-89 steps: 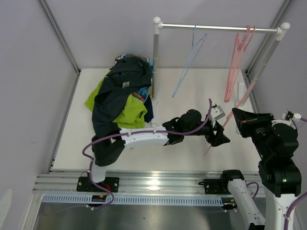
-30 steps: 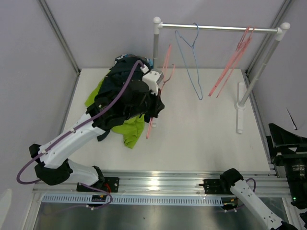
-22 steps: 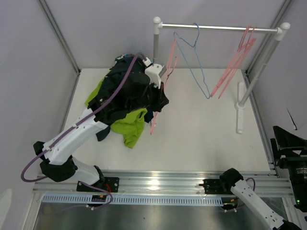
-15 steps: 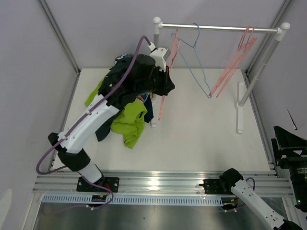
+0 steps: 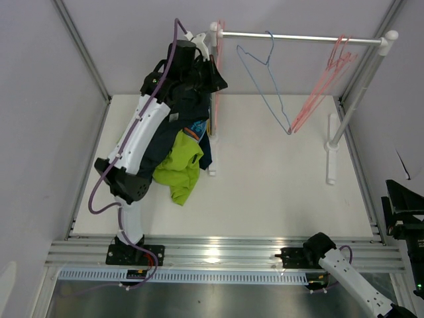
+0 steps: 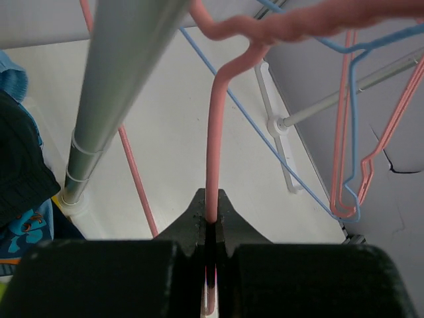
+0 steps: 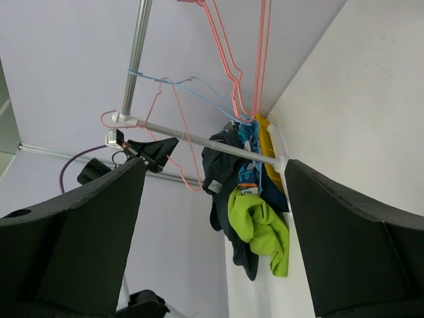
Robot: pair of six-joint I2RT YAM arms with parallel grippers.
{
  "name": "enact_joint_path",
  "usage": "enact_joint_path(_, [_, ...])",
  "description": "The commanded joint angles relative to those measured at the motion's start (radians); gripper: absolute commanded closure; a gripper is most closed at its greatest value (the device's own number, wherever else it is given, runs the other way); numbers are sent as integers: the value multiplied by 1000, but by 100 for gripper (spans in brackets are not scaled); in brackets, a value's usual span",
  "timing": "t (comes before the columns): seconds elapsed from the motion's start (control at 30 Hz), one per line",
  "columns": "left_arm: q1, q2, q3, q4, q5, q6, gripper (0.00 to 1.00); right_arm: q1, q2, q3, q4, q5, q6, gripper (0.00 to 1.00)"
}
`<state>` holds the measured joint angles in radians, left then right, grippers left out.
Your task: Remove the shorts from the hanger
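Observation:
My left gripper is on the shoulder of the empty pink hanger, whose hook is up by the bar. It will next move down and toward the blue hanger, then release the pink hanger's shoulder.
My left gripper (image 5: 215, 76) is raised at the left end of the rail (image 5: 305, 38). It is shut (image 6: 211, 222) on the shoulder of a bare pink hanger (image 6: 213, 132). The hanger's hook (image 6: 265, 30) curls beside the rail (image 6: 126, 79); whether it rests on the rail is unclear. The shorts lie heaped on the table by the left post: dark pairs (image 5: 165, 132), a lime green pair (image 5: 180, 165) and a patterned pair (image 5: 197, 129). My right gripper (image 7: 212, 199) is open and empty, far off at the table's right side.
A blue hanger (image 5: 265, 73) hangs mid-rail and pink hangers (image 5: 328, 76) hang near the right end. The rack's posts (image 5: 213, 99) and right foot (image 5: 331, 149) stand on the white table. Grey walls close in on three sides. My right arm (image 5: 405, 218) sits off the table's right edge.
My left arm swung up and back, carrying the pink hanger from over the middle of the table to the rail's left end. The blue hanger has swung. The right arm drew back off the table's right edge.

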<state>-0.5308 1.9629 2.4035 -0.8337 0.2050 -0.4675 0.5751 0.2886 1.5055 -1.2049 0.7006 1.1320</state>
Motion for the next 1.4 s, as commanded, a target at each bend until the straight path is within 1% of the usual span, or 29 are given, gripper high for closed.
enact_joint_path(0.0, [40, 22, 55, 53, 111, -40, 100, 8, -17, -10, -8, 46, 29, 8])
enact_joint_path(0.2, [31, 53, 49, 38, 126, -17, 100, 8, -20, -59, 21, 43, 32, 8])
enact_joint_path(0.3, [22, 50, 26, 28, 109, 1, 100, 8, -22, -79, 27, 34, 38, 8])
enact_joint_path(0.4, [0, 41, 22, 2, 62, 35, 100, 8, -22, -99, 36, 25, 43, 8])
enact_joint_path(0.53, [-8, 36, 19, -18, 40, 43, 100, 8, -23, -117, 45, 10, 46, 8])
enact_joint_path(0.57, [-9, 36, 20, -27, 34, 41, 97, 8, -23, -119, 48, 8, 46, 8])
enact_joint_path(0.6, [-9, 37, 19, -31, 31, 41, 91, 8, -23, -119, 48, 5, 46, 8])
enact_joint_path(0.63, [-9, 37, 19, -34, 30, 41, 77, 8, -23, -120, 48, 7, 46, 8])
enact_joint_path(0.67, [-11, 34, 17, -39, 30, 43, 54, 8, -23, -120, 45, 7, 45, 8])
enact_joint_path(0.7, [-11, 30, 17, -42, 27, 46, 41, 9, -23, -119, 42, 5, 45, 7])
enact_joint_path(0.73, [-11, 18, 5, -44, 16, 47, 7, 8, -23, -119, 41, 5, 45, 7])
enact_joint_path(0.77, [-12, 11, 0, -45, 13, 49, 1, 8, -23, -119, 38, 7, 45, 7])
enact_joint_path(0.87, [-20, -24, -27, -57, 2, 67, 1, 8, -23, -123, 38, 7, 40, 6])
enact_joint_path(0.9, [-24, -57, -39, -65, -22, 73, 1, 8, -22, -125, 47, 1, 37, 6])
enact_joint_path(0.97, [-43, -111, -102, -76, -62, 95, 1, 9, -26, -142, 105, -15, -18, 6])
enact_joint_path(1.0, [-50, -186, -131, -70, -97, 104, 1, 9, -28, -151, 131, -36, -47, 5])
enact_joint_path(1.03, [-61, -232, -170, -59, -111, 115, 1, 8, -26, -159, 158, -52, -113, 5])
enact_joint_path(1.07, [-63, -281, -296, -44, -122, 116, 1, 8, -23, -166, 204, -65, -145, 4])
enact_joint_path(1.1, [-64, -336, -346, 0, -122, 118, 1, 8, -10, -177, 224, -96, -178, 3])
enact_joint_path(1.13, [-63, -445, -390, 22, -121, 121, 1, 9, 0, -180, 246, -117, -246, 2])
enact_joint_path(1.17, [-64, -502, -517, 43, -121, 124, 1, 8, 13, -183, 289, -157, -279, 2])
enact_joint_path(1.2, [-63, -609, -553, 76, -110, 133, 1, 8, 41, -185, 306, -173, -308, 1])
enact_joint_path(1.23, [-64, -662, -620, 87, -101, 141, 1, 9, 58, -185, 326, -196, -339, 0])
enact_joint_path(1.27, [-64, -711, -680, 94, -90, 147, 1, 8, 76, -185, 362, -243, -403, 1])
enact_joint_path(1.3, [-64, -758, -735, 100, -78, 154, 1, 6, 93, -185, 375, -257, -423, 1])
enact_joint_path(1.33, [-64, -804, -762, 107, -46, 176, 1, 8, 125, -189, 392, -274, -440, 1])
enact_joint_path(1.37, [-64, -896, -788, 111, -27, 187, 1, 6, 141, -197, 440, -321, -480, 1])
